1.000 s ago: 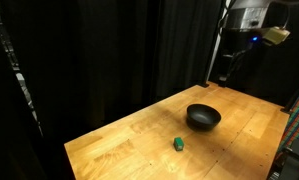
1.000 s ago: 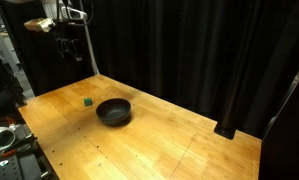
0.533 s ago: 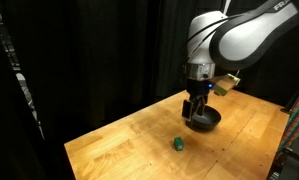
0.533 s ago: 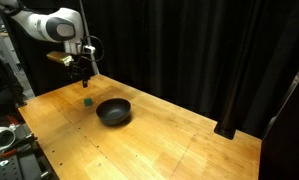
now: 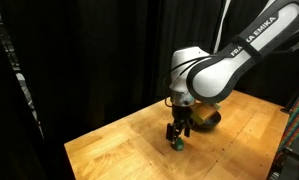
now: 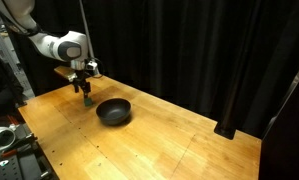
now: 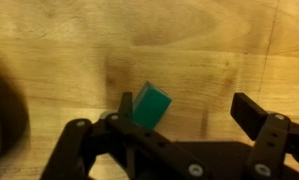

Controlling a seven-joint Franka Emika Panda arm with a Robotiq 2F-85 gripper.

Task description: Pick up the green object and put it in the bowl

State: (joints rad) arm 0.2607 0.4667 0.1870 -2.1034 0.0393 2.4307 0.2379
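The green block (image 5: 177, 145) (image 7: 150, 105) lies below my gripper, off-center left in the wrist view. Next, my gripper shifts that way and lowers its open fingers around it.
The tiny green block (image 7: 150, 105) lies on the wooden table right below my gripper, close to one finger, in the wrist view. It also shows under the fingers in both exterior views (image 5: 176, 143) (image 6: 87, 101). My gripper (image 7: 189, 112) is open, its fingers on either side of the block, low over the table (image 5: 177, 134) (image 6: 86, 91). The glossy black bowl (image 6: 113, 111) sits on the table beside the block; in an exterior view the arm hides most of the bowl (image 5: 207, 119). Its dark rim (image 7: 1, 112) shows at the wrist view's edge.
The wooden table (image 6: 159, 140) is bordered by black curtains (image 6: 189, 50) behind. Equipment stands at the table's edge (image 6: 1, 135) and at the side in an exterior view (image 5: 297, 140).
The arm has come down from high above the bowl's far side to the green block. The gripper now sits low around the block. Block and bowl have not moved.
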